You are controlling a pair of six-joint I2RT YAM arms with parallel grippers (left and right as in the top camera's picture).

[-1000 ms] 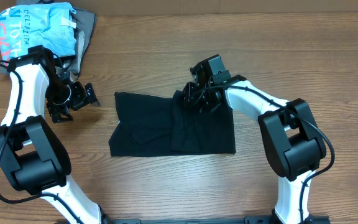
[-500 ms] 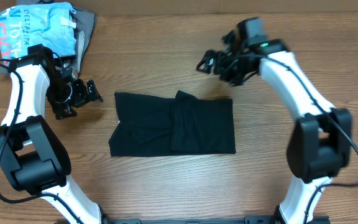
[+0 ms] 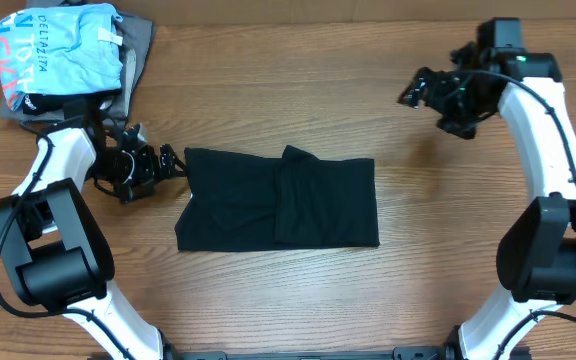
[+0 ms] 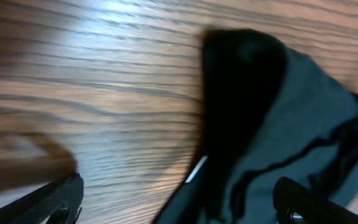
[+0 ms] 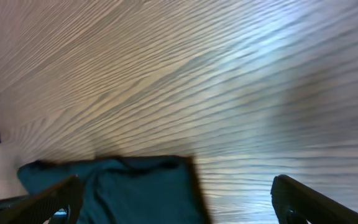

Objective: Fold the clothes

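Note:
The black T-shirt's corner [image 3: 197, 160] [image 4: 242, 57] nearest the printed shirt lies to the right of my left gripper in the overhead view. The gripper's open fingers slide over that corner next.
The clothes, a black T-shirt [image 3: 278, 200], lie flat mid-table, folded into a rough rectangle with a flap overlapping at the centre. My left gripper [image 3: 173, 165] stands open, low, right at the shirt's upper left corner. In the left wrist view the black fabric [image 4: 260, 118] fills the right half between the spread fingers [image 4: 55, 199], and a small white sliver [image 4: 196, 169] shows at its edge. My right gripper [image 3: 423, 100] is open and empty, raised over bare wood at the back right. Its wrist view shows the shirt's corner [image 5: 123, 193] far below.
A light blue printed shirt [image 3: 58, 50] lies on a grey garment [image 3: 140, 50] in the back left corner, just behind the left arm. Bare wooden table [image 3: 298, 300] surrounds the black shirt.
The right gripper opened, let go of the shirt's top middle and swung up to the back right. The left gripper moved right and down to the shirt's left edge.

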